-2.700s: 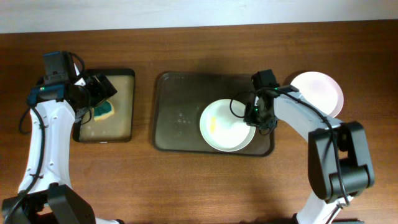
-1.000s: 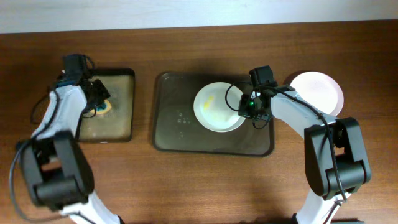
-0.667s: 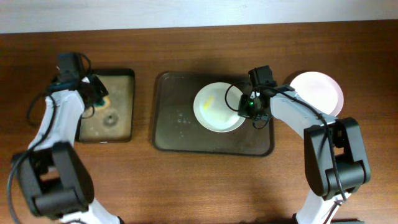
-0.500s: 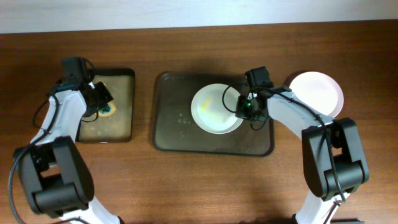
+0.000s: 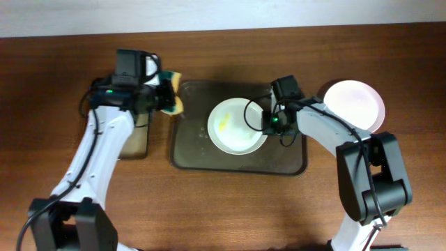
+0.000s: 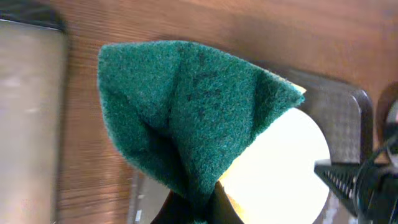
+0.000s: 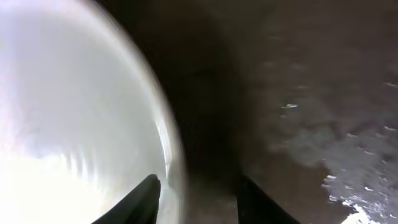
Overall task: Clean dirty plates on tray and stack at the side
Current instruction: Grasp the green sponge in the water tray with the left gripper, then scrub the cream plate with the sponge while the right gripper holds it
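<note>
Next, my left gripper wipes the plate's yellowish smear. Then it lowers the sponge onto the smaller tray (image 6: 28, 124) below the gripper, to its left in the overhead view, and releases.
A white plate (image 5: 237, 125) with a yellowish smear lies on the dark tray (image 5: 191, 150), left of centre. My right gripper (image 5: 268, 122) is at the plate's right rim, open. In the right wrist view its fingers (image 7: 146, 199) straddle the rim of the plate (image 7: 68, 124) without pinching it. My left gripper (image 5: 169, 94) hovers over the tray's upper left corner, shut on a green and yellow sponge (image 6: 186, 124), with the plate (image 6: 283, 165) just beyond it. A second white plate (image 5: 355, 104) rests on the table right of the tray.
A smaller black-rimmed tray (image 5: 136, 139) lies left of the main tray, partly under my left arm. Water drops shine on the tray floor (image 7: 323, 124). Bare wooden table (image 5: 230, 209) runs along the front.
My left arm has swung right from the small tray, carrying the sponge to the big tray's corner. The plate has slid a little left, and my right gripper has opened at its rim.
</note>
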Tool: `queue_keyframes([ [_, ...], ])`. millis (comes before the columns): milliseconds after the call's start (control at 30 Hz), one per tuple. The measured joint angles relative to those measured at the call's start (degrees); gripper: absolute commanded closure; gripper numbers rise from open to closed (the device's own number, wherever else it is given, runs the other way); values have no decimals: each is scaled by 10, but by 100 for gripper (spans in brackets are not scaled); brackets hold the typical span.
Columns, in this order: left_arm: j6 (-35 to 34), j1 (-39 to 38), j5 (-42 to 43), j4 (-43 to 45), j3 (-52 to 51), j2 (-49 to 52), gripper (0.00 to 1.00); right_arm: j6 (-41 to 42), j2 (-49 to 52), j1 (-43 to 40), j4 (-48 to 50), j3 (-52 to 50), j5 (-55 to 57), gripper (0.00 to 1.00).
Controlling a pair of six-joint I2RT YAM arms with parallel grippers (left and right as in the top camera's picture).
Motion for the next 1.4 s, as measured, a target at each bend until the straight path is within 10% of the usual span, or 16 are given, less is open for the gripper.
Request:
queue_keyframes([
  [67,2,-21,0,13,0,11,100,24,0,-12,8,0,-18,58],
  [233,2,-77,0,40,0,42,100,50,4,-19,16,-3,-55,96],
  [933,-81,-230,-14,162,0,236,100,56,9,-19,16,-4,-74,96],
  [1400,-88,-240,-415,22,81,240,100,59,11,-15,0,-4,-103,96],
])
